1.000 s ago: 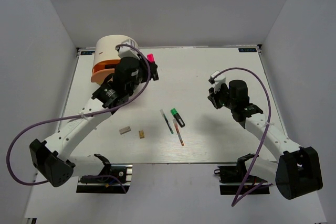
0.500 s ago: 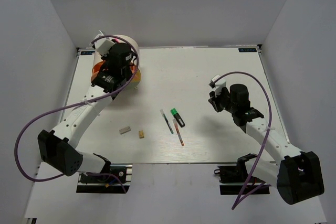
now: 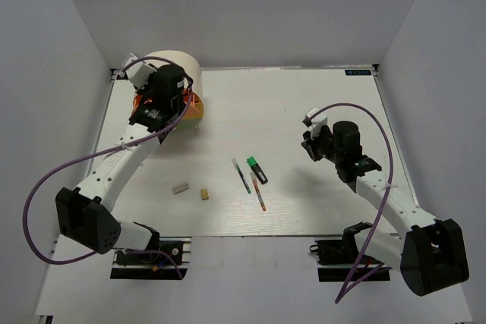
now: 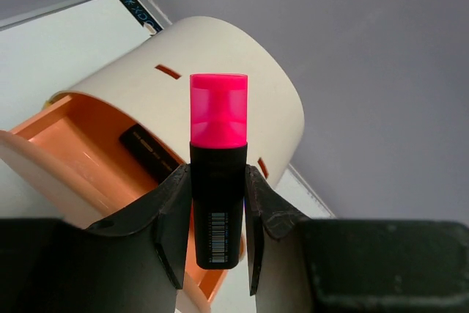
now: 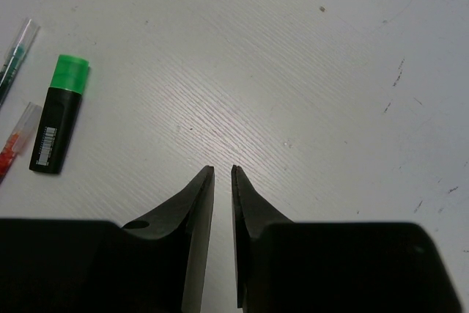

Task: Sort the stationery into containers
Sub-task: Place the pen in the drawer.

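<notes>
The left gripper will next go down a little over the open orange tray and let go of the pink highlighter [image 4: 218,130] there, because a black highlighter is already in the tray.
My left gripper [image 4: 218,175] is shut on the pink highlighter [image 4: 218,130] and holds it upright over the open orange tray [image 4: 66,144] of the cream drum [image 4: 220,56]. A black highlighter [image 4: 150,153] lies in that tray. In the top view the left gripper [image 3: 156,95] hangs at the drum [image 3: 182,62]. The green highlighter [image 3: 257,168], two pens [image 3: 241,174] [image 3: 259,192], the grey block [image 3: 180,188] and the tan block [image 3: 204,194] lie on the table. My right gripper [image 5: 222,171] is slightly open and empty above bare table, right of the green highlighter [image 5: 60,113].
The white table [image 3: 304,96] is walled at the back and on both sides. A yellow tray edge [image 3: 199,114] shows under the orange one. The purple cable of each arm loops beside it.
My left arm has swung back and to the left with the pink highlighter, from the drum's right side to above the orange tray. The right arm has hardly moved.
</notes>
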Controlling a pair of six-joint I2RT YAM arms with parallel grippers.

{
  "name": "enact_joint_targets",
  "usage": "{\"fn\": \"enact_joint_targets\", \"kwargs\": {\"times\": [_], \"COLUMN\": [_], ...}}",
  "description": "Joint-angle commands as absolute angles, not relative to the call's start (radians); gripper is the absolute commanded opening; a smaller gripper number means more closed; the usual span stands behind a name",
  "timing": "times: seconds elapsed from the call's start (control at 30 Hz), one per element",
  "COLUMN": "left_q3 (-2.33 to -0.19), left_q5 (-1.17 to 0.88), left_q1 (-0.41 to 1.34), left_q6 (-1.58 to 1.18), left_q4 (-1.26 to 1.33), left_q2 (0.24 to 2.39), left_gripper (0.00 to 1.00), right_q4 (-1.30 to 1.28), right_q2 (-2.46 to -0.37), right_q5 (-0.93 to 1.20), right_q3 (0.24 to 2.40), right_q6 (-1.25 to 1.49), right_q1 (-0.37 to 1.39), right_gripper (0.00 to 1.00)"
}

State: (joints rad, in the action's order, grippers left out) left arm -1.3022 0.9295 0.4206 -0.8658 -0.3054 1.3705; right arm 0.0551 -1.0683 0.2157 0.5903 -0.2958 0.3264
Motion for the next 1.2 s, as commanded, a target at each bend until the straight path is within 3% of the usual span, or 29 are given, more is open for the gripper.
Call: {"fn": "enact_joint_targets", "kwargs": {"times": [0.0,0.07,0.13,0.37,0.5,0.53,0.6,0.8,1.1,1.17], "left_q3": [-1.302,-1.302,-1.302,-1.322,-1.322,-1.322,-1.322,-1.331,-1.362,-1.388], "left_q5": [0.960,0.960,0.960,0.951,0.951,0.951,0.951,0.942,0.905,0.896], "left_q1": [0.405,0.405,0.394,0.385,0.385,0.385,0.385,0.385,0.385,0.385], "left_q6": [-0.881,-0.881,-0.881,-0.881,-0.881,-0.881,-0.881,-0.881,-0.862,-0.830], "left_q4": [-0.331,-0.331,-0.341,-0.377,-0.377,-0.377,-0.377,-0.368,-0.348,-0.321], "left_q2": [1.358,1.358,1.376,1.407,1.416,1.416,1.416,1.416,1.404,1.393], "left_gripper": [0.00,0.00,0.08,0.11,0.25,0.34,0.41,0.54,0.60,0.63], "right_q4": [0.100,0.098,0.098,0.103,0.103,0.103,0.104,0.107,0.095,0.091], "right_q2": [-1.048,-1.048,-1.048,-1.046,-1.042,-1.042,-1.043,-1.046,-1.046,-1.046], "right_q5": [0.224,0.222,0.222,0.222,0.218,0.218,0.218,0.225,0.250,0.271], "right_q3": [0.581,0.581,0.578,0.578,0.577,0.572,0.572,0.572,0.577,0.578], "right_q6": [-0.299,-0.301,-0.298,-0.296,-0.298,-0.298,-0.298,-0.298,-0.316,-0.321], "right_q1": [0.321,0.318,0.322,0.321,0.318,0.321,0.318,0.321,0.321,0.321], "right_gripper": [0.22,0.22,0.22,0.22,0.23,0.23,0.24,0.26,0.37,0.46]}}
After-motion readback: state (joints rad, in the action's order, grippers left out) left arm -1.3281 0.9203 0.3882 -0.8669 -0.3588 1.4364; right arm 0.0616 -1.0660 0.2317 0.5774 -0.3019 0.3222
